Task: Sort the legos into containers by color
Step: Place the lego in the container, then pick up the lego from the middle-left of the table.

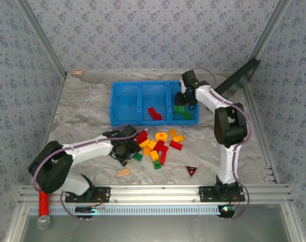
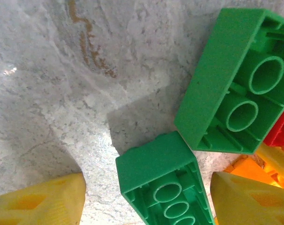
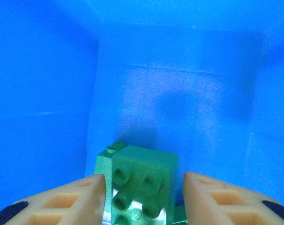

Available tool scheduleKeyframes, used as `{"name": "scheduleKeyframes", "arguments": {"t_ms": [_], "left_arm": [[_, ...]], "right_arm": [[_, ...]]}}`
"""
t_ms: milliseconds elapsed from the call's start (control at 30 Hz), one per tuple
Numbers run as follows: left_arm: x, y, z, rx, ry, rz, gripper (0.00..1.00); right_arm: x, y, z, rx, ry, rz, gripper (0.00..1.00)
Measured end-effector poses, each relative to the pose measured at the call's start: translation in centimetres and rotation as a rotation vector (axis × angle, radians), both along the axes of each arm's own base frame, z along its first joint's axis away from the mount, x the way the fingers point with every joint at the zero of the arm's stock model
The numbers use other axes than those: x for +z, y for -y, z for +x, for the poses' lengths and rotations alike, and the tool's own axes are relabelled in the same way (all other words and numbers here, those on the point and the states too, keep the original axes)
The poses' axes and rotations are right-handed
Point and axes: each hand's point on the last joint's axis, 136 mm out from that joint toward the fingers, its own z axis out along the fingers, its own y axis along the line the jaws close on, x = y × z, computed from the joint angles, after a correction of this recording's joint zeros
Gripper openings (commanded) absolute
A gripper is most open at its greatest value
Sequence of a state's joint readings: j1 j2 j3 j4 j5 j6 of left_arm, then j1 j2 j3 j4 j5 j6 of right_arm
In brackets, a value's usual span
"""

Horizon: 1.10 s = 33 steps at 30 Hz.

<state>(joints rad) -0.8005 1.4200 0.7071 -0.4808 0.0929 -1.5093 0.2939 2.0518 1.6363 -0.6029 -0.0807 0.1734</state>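
Note:
I need to keep my left gripper low next and close its fingers onto the opposite sides of the green brick, because the brick lies between the open yellow fingers with its hollow side showing.
The legos lie in a loose red, yellow and green heap [image 1: 158, 143] on the table in front of the blue bin [image 1: 125, 103]. My left gripper [image 1: 125, 149] is low at the heap's left edge. It stands open around a green brick [image 2: 165, 183] lying with its hollow side showing, and its yellow fingers [image 2: 39, 199] are clear of the brick. A larger green brick [image 2: 235, 79] lies just beyond. My right gripper [image 3: 144, 197] hangs open inside the right container, with a green brick [image 3: 142, 180] loose between its fingertips. Red bricks [image 1: 154, 113] lie in the middle container.
A tan ridged wooden piece [image 1: 123, 172] and a dark triangle with a red mark [image 1: 192, 170] lie near the front. A black ramp [image 1: 239, 75] leans at the back right. Patterned walls close in three sides.

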Motion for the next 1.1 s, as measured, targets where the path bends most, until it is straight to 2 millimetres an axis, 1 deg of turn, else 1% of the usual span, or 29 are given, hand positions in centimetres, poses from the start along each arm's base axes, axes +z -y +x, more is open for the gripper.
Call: {"name": "scheduleKeyframes", "arguments": {"t_ms": [167, 233, 333, 433, 533, 633, 700, 767, 833, 900, 967, 1100], "left_arm": [[-0.3, -0.1, -0.2, -0.001, -0.028, 0.025, 0.64], [-0.4, -0.1, -0.2, -0.001, -0.038, 0.035, 0.60], [-0.5, -0.3, -0.4, -0.002, -0.055, 0.052, 0.56], [-0.6, -0.4, -0.5, -0.002, -0.068, 0.065, 0.51], [-0.8, -0.6, -0.7, -0.003, -0.083, 0.081, 0.43], [-0.8, -0.8, -1.0, -0.008, -0.092, 0.093, 0.34], [-0.7, -0.8, -1.0, -0.017, -0.089, 0.094, 0.29], [-0.6, -0.8, -1.0, -0.028, -0.088, 0.096, 0.26], [-0.5, -0.8, -1.1, -0.041, -0.084, 0.100, 0.25], [-0.1, -0.1, -1.0, -0.066, -0.073, 0.081, 0.24], [1.0, 1.0, -0.4, -0.094, -0.044, 0.053, 0.22], [4.5, 3.3, 1.5, -0.148, 0.044, -0.016, 0.21]], "right_arm": [[0.1, -0.2, -0.1, 0.005, 0.010, 0.019, 0.54], [0.5, -0.2, -0.3, 0.008, 0.015, 0.026, 0.54], [2.1, -0.3, -0.5, 0.012, 0.044, 0.038, 0.55], [4.3, -0.6, -0.8, 0.018, 0.088, 0.051, 0.55], [6.3, -0.9, -1.5, 0.029, 0.125, 0.062, 0.56], [7.8, -1.3, -2.8, 0.044, 0.150, 0.071, 0.56], [8.3, -1.5, -4.2, 0.053, 0.154, 0.078, 0.57], [8.5, -1.7, -5.9, 0.061, 0.153, 0.086, 0.58], [8.5, -1.8, -8.1, 0.075, 0.142, 0.097, 0.59], [8.4, -2.0, -10.6, 0.087, 0.133, 0.116, 0.58], [8.0, -2.3, -13.4, 0.110, 0.122, 0.132, 0.59], [6.8, -3.5, -19.7, 0.208, 0.143, 0.132, 0.58]]}}
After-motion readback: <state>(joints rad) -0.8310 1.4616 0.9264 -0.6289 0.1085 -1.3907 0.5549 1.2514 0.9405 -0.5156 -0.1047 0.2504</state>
